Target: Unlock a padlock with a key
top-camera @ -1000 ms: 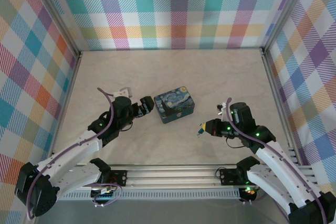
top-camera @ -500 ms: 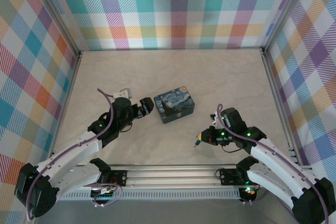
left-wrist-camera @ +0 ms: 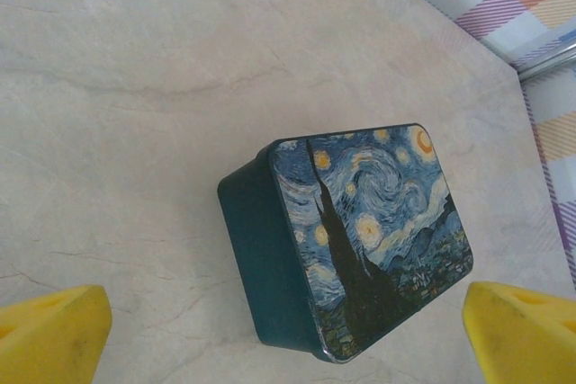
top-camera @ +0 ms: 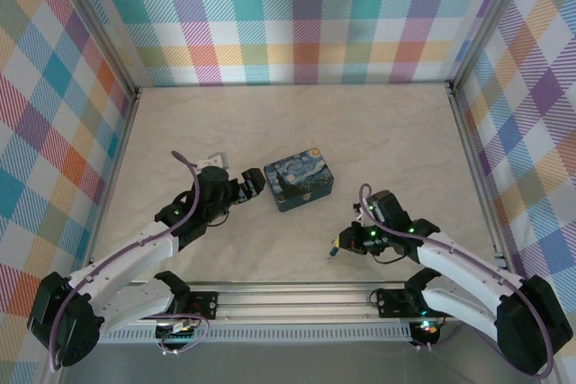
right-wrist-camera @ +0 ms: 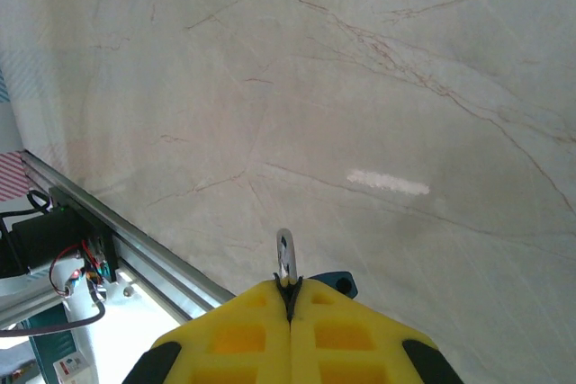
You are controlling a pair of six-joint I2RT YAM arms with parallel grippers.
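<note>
The tabletop (top-camera: 325, 245) between the tin (top-camera: 299, 183) and the bar is bare, so I will lower my right gripper a little outward from the bar and let go of the padlock there.
My right gripper (top-camera: 339, 244) is low over the table near its front edge, shut on the padlock (top-camera: 332, 250). The wrist view has the yellow fingers pressed together at the right gripper (right-wrist-camera: 290, 287), with the padlock's thin silvery shackle (right-wrist-camera: 285, 256) poking out past the tips. A bit of the blue body (right-wrist-camera: 340, 286) peeks out beside the right finger. I cannot make out the key. My left gripper (top-camera: 256, 183) is open at the left end of the dark-blue night-sky tin (top-camera: 299, 183). Its yellow fingertips (left-wrist-camera: 49, 334) are spread wide on either side of the tin (left-wrist-camera: 360, 231).
An aluminium rail (top-camera: 288, 299) runs along the near edge, close below my right gripper, and appears as the rail (right-wrist-camera: 126, 240) in the right wrist view. Plaid walls (top-camera: 297, 15) enclose the marble-look table (top-camera: 297, 123) on three sides.
My right gripper has moved left and towards the near edge, still shut on the padlock. The left arm has barely shifted.
</note>
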